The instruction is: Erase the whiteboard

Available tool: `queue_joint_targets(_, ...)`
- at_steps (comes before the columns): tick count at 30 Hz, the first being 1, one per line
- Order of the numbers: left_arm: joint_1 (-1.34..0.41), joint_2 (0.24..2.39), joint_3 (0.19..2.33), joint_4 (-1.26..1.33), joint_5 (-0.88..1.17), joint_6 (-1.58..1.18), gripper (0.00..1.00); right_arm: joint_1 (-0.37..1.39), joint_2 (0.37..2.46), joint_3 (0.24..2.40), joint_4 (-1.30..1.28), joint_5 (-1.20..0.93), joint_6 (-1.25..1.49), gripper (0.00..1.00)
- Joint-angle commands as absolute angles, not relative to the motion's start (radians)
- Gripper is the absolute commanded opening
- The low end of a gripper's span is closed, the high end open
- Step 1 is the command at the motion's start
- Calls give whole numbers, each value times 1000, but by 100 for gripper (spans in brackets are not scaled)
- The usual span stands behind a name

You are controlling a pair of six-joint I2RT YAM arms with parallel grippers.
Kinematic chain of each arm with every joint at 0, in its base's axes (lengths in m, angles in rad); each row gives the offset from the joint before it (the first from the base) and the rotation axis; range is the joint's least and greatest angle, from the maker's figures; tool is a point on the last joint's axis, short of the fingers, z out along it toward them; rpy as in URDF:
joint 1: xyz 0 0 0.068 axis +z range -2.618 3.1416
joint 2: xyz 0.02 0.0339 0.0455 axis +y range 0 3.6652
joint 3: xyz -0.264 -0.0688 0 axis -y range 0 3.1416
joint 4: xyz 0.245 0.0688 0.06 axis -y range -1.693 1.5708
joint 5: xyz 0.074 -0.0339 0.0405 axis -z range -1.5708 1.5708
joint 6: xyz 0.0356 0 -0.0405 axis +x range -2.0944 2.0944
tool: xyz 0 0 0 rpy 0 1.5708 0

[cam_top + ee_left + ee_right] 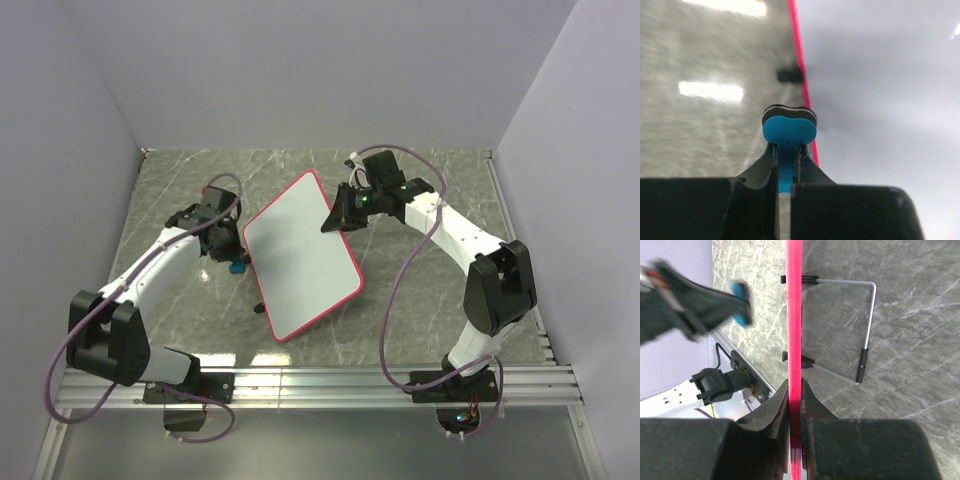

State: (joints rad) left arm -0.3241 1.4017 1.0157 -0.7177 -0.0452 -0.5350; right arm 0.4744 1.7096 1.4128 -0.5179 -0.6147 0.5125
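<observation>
I will next lower my left gripper toward the bare marble below it and to its left in the top view to release the eraser (789, 131), as the whiteboard is clean.
The whiteboard (300, 255), white with a red-pink rim, stands tilted in the middle of the table; its face shows no marks. My right gripper (338, 212) is shut on its far right rim (794, 315), seen edge-on in the right wrist view, where the gripper (795, 390) clamps it. My left gripper (232, 258) is shut on a small blue eraser (789, 131) with a black-and-white felt layer, held just left of the board's left rim (802, 75). The eraser also shows blurred in the right wrist view (740, 302).
A wire stand with black feet (862, 330) folds out behind the board over the grey marble table (180, 310). An aluminium rail (320, 385) runs along the near edge. Purple walls close in the left, back and right.
</observation>
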Motion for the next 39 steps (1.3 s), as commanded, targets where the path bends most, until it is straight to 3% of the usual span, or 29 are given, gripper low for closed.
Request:
queue_joint_targets(1,-272,1351,1071,-785,-176,-558,0,489,1693,1417,-560,-572,448,0)
queue_joint_targets(5,-204,1358,1002,-767,-206,-561,0,491,1700,1420,-549,-589,459,22)
queue_joint_targets(10,-117,1356,925,-686,-170,-564,3,489,1694,1425,-543,-595,465,26)
queue_joint_targets(18,-81,1393,897,-634,-156,-565,48,489,1664,1416,-554,-595,454,47)
queue_joint_targets(21,-80,1404,891,-624,-155,-563,55,489,1654,1422,-567,-586,448,83)
queue_joint_targets(24,-78,1404,890,-623,-155,-563,59,489,1641,1457,-603,-569,442,98)
queue_joint_targets(35,-77,1398,913,-621,-114,-555,74,489,1568,1666,-782,-447,381,100)
queue_joint_targets(37,-77,1362,942,-621,-83,-546,95,488,1545,1689,-799,-402,359,100)
queue_joint_targets(39,-77,1330,969,-624,-49,-542,99,488,1520,1684,-805,-384,341,100)
